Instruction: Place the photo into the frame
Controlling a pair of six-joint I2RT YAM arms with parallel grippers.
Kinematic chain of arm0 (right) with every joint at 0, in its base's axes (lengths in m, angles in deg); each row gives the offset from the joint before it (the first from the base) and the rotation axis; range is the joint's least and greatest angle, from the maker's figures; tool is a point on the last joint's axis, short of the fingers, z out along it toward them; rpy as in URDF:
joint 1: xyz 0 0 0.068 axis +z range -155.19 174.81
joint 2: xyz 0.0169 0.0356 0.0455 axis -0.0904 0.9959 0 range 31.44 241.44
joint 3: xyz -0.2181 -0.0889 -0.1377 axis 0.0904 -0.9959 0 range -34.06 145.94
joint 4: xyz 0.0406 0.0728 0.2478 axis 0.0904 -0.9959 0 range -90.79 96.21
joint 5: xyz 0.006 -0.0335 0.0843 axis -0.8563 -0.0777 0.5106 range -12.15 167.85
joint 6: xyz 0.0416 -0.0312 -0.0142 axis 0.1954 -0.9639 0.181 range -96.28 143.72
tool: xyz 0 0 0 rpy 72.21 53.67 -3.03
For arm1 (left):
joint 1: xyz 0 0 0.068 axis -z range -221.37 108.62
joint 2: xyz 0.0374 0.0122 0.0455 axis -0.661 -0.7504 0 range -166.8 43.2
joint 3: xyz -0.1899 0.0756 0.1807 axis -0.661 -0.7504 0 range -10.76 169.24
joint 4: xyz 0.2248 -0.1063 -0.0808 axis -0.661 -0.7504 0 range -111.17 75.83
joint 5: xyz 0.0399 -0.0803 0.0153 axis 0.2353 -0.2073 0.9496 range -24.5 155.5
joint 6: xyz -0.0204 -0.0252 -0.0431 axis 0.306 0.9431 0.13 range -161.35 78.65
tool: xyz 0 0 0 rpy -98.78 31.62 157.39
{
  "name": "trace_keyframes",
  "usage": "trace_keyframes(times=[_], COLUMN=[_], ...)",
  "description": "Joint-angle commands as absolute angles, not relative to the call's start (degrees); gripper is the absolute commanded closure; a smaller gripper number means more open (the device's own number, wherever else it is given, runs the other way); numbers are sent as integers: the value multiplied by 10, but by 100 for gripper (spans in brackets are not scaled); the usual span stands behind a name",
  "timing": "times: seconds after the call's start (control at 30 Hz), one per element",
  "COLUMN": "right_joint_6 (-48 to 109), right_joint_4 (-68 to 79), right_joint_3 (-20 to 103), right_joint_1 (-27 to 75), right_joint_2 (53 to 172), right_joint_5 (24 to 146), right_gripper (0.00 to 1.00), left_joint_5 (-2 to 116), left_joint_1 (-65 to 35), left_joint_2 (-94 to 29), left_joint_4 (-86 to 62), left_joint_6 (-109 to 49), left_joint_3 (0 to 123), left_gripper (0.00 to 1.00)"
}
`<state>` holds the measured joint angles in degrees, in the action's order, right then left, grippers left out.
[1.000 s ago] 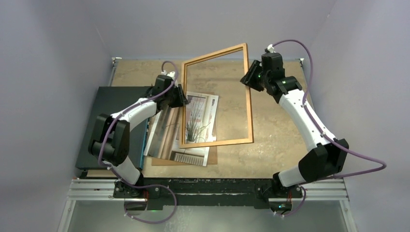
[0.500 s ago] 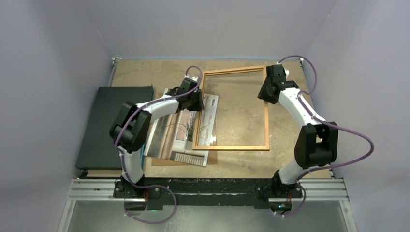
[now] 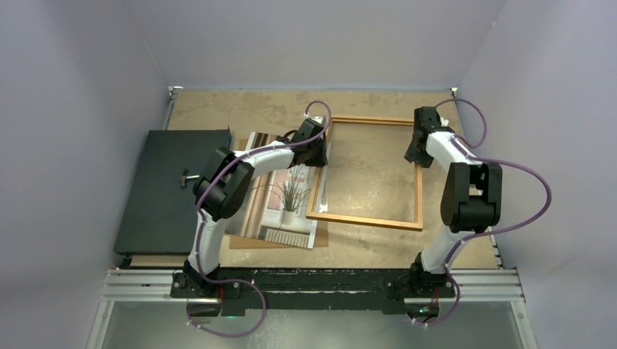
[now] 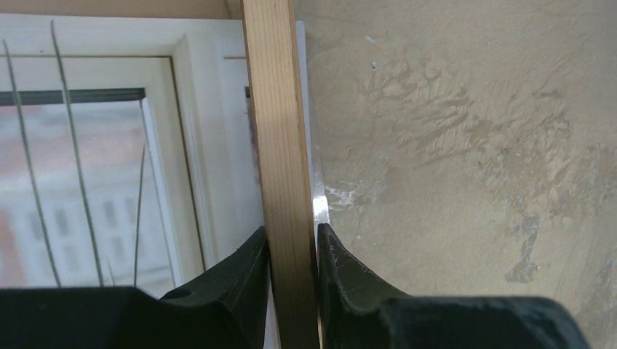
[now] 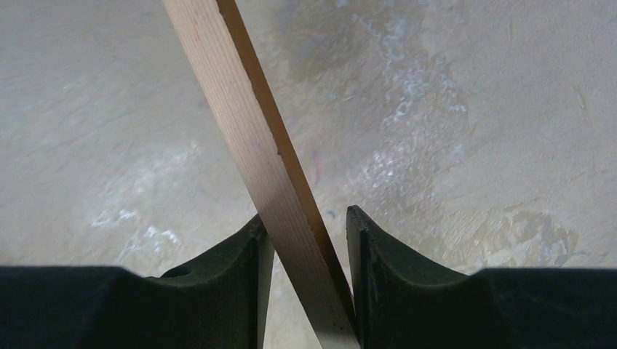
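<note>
My left gripper will carry its bar toward the right in the top view onto the bare tabletop and then release it, as the bar still overlaps the photo's edge.
The orange-brown frame (image 3: pixel 364 219) is low over the table right of centre, held by both grippers. My left gripper (image 3: pixel 316 150) is shut on its left rail (image 4: pixel 276 109), fingertips pinching both sides of the rail (image 4: pixel 291 236). My right gripper (image 3: pixel 416 150) is shut on the right rail (image 5: pixel 240 94), which crosses askew between the jaws (image 5: pixel 302 218). The photo (image 3: pixel 280 200) of the spiky plant lies left of the frame. Its right edge is under the left rail, and its window print shows in the left wrist view (image 4: pixel 109 145).
A plain brown backing board (image 3: pixel 241 243) lies under the photo. A dark flat box (image 3: pixel 164 211) sits at the left with a small grey piece (image 3: pixel 188 177) on it. The enclosure walls stand close on both sides. Bare tan table (image 3: pixel 378 247) shows around the frame.
Both arms carried the frame to the right and lowered it from a raised tilt. It has left the middle of the photo, and only its left rail is over the photo's right edge.
</note>
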<state>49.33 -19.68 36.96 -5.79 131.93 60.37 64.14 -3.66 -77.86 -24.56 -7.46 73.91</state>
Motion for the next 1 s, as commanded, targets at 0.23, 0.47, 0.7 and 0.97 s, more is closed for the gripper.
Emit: trace_keyframes(times=[0.23, 0.47, 0.7, 0.97], right_joint_6=[500, 491, 475, 468], right_joint_4=[-155, -143, -147, -156], right_joint_3=[426, 448, 481, 497], right_joint_1=[-68, -86, -93, -96], right_joint_2=[1390, 1439, 1489, 1512], right_joint_5=[605, 621, 617, 602], right_gripper=[51, 45, 38, 20], left_joint_5=[540, 549, 560, 579], left_joint_1=[57, 82, 96, 103], left_joint_2=[-818, -834, -824, -815], left_joint_4=[-175, -183, -191, -195], left_joint_6=[-83, -96, -131, -154], left_joint_3=[820, 845, 839, 812], left_gripper=[100, 100, 65, 54])
